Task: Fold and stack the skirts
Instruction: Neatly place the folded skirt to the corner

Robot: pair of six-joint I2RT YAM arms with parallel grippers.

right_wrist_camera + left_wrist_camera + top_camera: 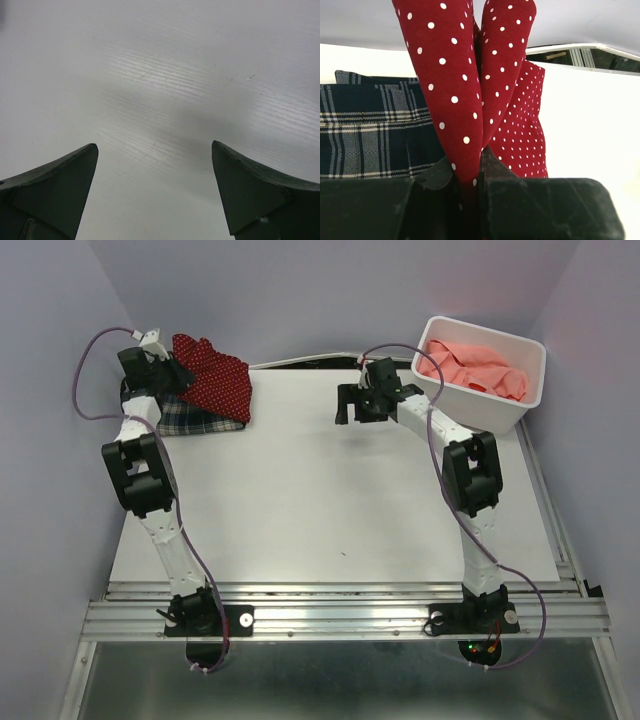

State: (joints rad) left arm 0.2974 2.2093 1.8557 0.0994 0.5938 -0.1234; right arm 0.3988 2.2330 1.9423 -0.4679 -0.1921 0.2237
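The plaid skirt's end toward the wall is uncovered, so my left gripper will lower the red skirt's edge there next.
The dark red dotted skirt (215, 375) lies at the table's far left corner, partly over the folded plaid skirt (190, 418). My left gripper (172, 367) is shut on an edge of the red skirt (460, 95) and lifts it; the plaid skirt (370, 135) lies flat below it. The salmon-pink skirt (470, 368) is crumpled inside the white bin (510, 405) at the far right. My right gripper (358, 405) is open and empty over bare table, left of the bin; its fingertips (75, 172) show only the table between them.
The white table top (330, 500) spans the middle. Grey walls close in on the left, back and right. The metal rail (340, 615) with both arm bases runs along the near edge.
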